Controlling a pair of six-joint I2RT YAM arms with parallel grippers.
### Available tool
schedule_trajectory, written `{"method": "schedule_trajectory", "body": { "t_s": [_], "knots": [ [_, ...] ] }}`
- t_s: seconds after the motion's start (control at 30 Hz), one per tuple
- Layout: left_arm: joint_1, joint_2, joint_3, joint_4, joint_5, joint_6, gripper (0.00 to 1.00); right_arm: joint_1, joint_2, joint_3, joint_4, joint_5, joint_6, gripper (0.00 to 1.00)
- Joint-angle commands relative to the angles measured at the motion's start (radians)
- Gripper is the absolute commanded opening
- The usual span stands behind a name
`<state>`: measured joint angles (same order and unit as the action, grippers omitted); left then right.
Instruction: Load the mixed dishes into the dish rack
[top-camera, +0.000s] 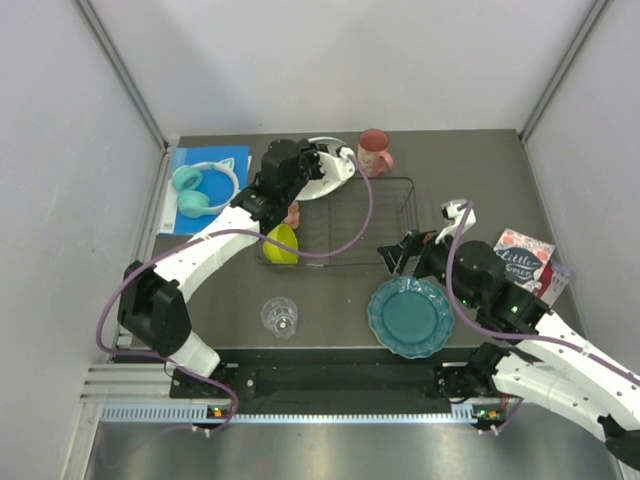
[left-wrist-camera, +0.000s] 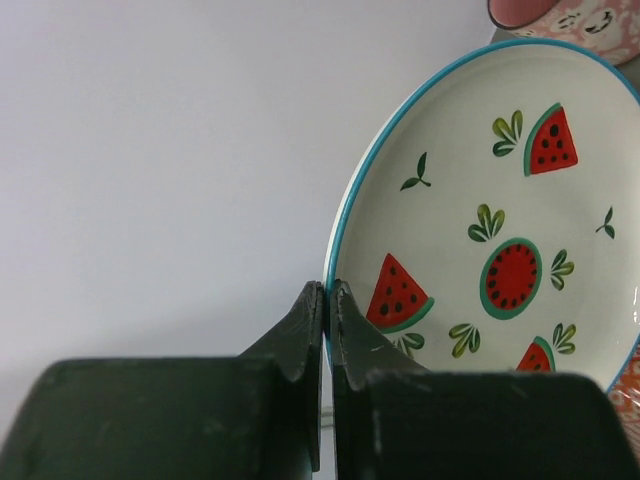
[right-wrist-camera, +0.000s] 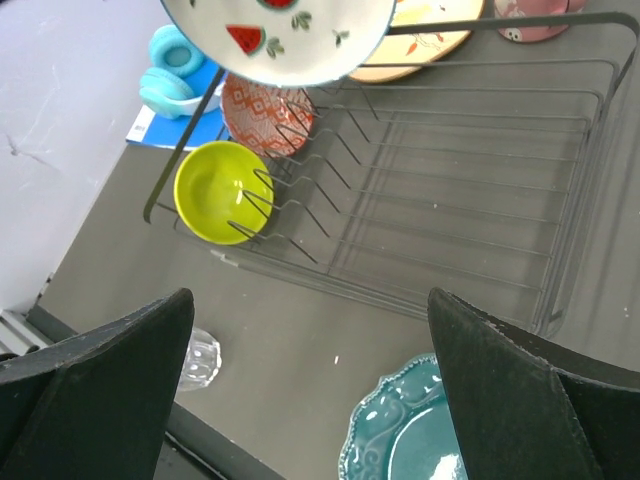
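The far wires of the rack are below the watermelon plate and nearer my base, so my left gripper will move back and down next and release the plate among them.
My left gripper (top-camera: 303, 166) (left-wrist-camera: 328, 300) is shut on the rim of the white plate with red watermelon shapes (top-camera: 332, 170) (left-wrist-camera: 500, 220), held tilted above the far left corner of the black wire dish rack (top-camera: 390, 225) (right-wrist-camera: 450, 200). The lime-green bowl (top-camera: 283, 243) (right-wrist-camera: 215, 190) and red-patterned bowl (top-camera: 293, 212) (right-wrist-camera: 265, 105) rest among the rack's left tines. The cream floral plate (right-wrist-camera: 430, 40) lies at the rack's far side, partly hidden. The pink mug (top-camera: 375, 152) stands behind the rack. My right gripper (top-camera: 398, 250) (right-wrist-camera: 310, 300) is open and empty above the teal scalloped plate (top-camera: 410, 317) (right-wrist-camera: 410, 430).
A small clear glass (top-camera: 280, 317) (right-wrist-camera: 198, 358) stands on the table in front of the rack. Teal cat-ear headphones (top-camera: 205, 187) lie on a blue sheet at the far left. A printed card (top-camera: 522, 258) lies at the right. Grey walls enclose the table.
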<state>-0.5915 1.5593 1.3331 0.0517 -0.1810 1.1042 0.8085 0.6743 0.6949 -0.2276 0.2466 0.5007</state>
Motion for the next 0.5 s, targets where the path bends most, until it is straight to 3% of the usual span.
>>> {"method": "schedule_trajectory", "body": {
  "t_s": [0.0, 0.47],
  "knots": [
    [-0.016, -0.087, 0.009, 0.302, -0.006, 0.077, 0.00, -0.006, 0.001, -0.005, 0.033, 0.010, -0.002, 1.00],
    [-0.050, -0.183, -0.233, 0.436, 0.080, 0.220, 0.00, -0.017, -0.016, -0.029, 0.030, 0.013, 0.001, 1.00]
  ]
}}
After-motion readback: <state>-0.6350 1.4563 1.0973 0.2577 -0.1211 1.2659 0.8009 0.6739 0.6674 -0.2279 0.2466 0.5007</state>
